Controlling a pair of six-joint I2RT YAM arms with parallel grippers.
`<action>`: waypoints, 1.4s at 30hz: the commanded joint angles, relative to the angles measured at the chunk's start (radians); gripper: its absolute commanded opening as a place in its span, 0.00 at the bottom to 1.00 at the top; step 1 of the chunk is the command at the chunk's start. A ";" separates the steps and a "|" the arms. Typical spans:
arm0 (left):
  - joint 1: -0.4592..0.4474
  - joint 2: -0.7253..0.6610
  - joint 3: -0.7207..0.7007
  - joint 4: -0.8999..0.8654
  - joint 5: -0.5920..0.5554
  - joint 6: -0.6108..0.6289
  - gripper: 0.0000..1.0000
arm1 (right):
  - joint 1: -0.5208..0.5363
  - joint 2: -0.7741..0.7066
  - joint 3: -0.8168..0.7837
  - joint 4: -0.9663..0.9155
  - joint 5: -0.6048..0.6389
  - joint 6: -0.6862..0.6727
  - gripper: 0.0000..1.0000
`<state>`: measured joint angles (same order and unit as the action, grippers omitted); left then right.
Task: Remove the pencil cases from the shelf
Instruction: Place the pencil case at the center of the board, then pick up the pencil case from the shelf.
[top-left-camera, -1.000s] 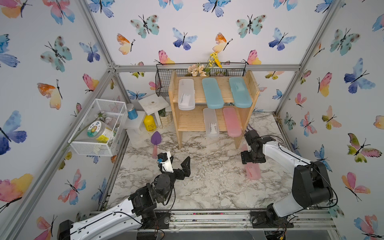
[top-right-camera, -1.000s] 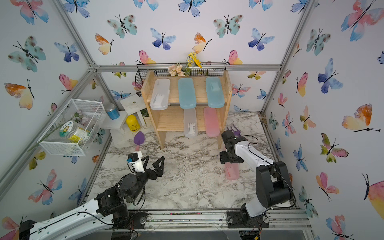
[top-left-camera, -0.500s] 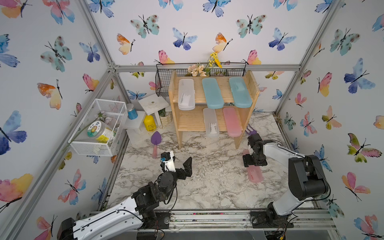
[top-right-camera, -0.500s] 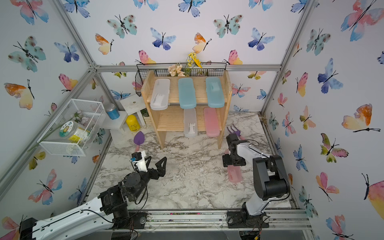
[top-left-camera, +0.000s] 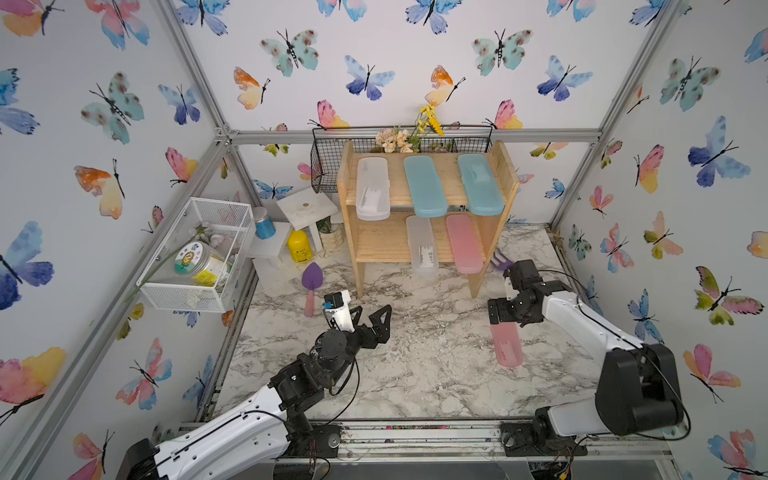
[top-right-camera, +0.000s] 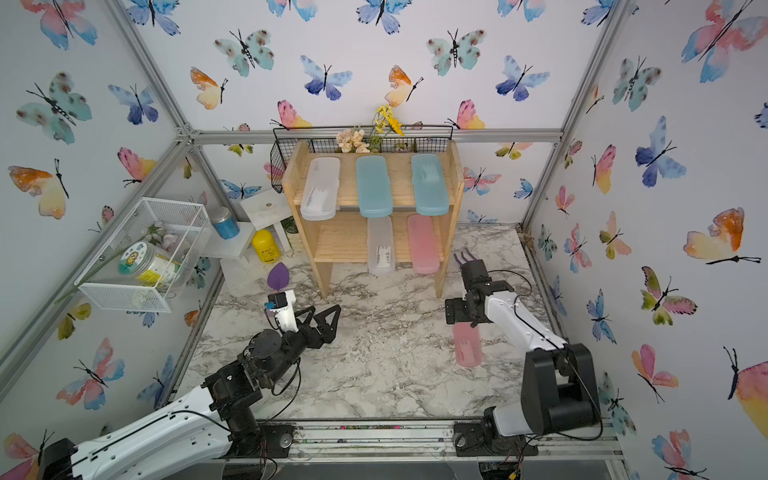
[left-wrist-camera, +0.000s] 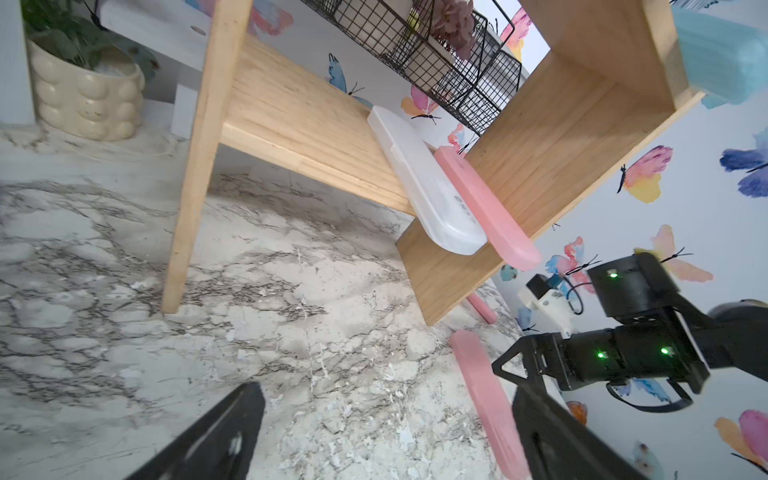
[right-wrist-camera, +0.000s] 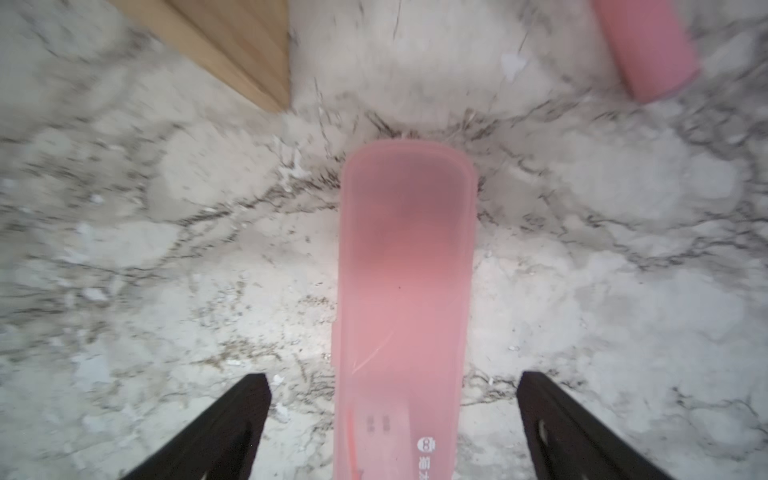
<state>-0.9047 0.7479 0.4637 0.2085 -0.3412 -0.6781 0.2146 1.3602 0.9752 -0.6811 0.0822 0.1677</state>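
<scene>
The clear case's front end (top-left-camera: 426, 261) (left-wrist-camera: 458, 230) sticks out past the edge of the lower level. I need to move my left gripper outward toward the shelf and close it on that end of the case.
The pine shelf (top-left-camera: 382, 245) stands at the back of the marble table. Its top tier holds a clear-white pencil case (top-left-camera: 372, 188) and two teal ones (top-left-camera: 424, 185) (top-left-camera: 480, 184). The lower tier holds a clear case (top-left-camera: 421, 245) and a pink one (top-left-camera: 464, 243), both overhanging the front edge. Another pink case (top-left-camera: 506, 345) lies flat on the table right of the shelf. My right gripper (right-wrist-camera: 395, 378) hangs open over its far end, its fingers clear of both sides. My left gripper (top-left-camera: 371, 316) is open and empty over the table's left middle, pointing at the shelf.
A black wire basket (top-left-camera: 328, 166) with flowers hangs behind the shelf. A white wire basket (top-left-camera: 199, 253) holding a jar juts from the left wall. A purple toy trowel (top-left-camera: 311, 278), yellow bottle (top-left-camera: 300, 247) and white stool (top-left-camera: 306, 208) sit left of the shelf; a purple toy fork (top-left-camera: 498, 259) lies by its right leg.
My right gripper has gone from mostly open to fully open, letting go of the pink case, which now lies on the table. My left gripper has moved a little toward the shelf.
</scene>
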 joint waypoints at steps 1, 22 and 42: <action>0.034 0.111 0.082 0.126 0.230 -0.117 0.99 | -0.004 -0.123 0.024 -0.005 -0.012 0.046 0.99; 0.298 0.736 0.377 0.486 0.727 -0.439 0.94 | -0.004 -0.247 0.065 -0.021 -0.143 0.157 0.99; 0.352 0.858 0.386 0.575 0.777 -0.508 0.36 | -0.004 -0.249 0.128 -0.079 -0.141 0.141 0.99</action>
<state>-0.5659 1.5875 0.8562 0.7250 0.3977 -1.1759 0.2146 1.1221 1.0782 -0.7273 -0.0502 0.3202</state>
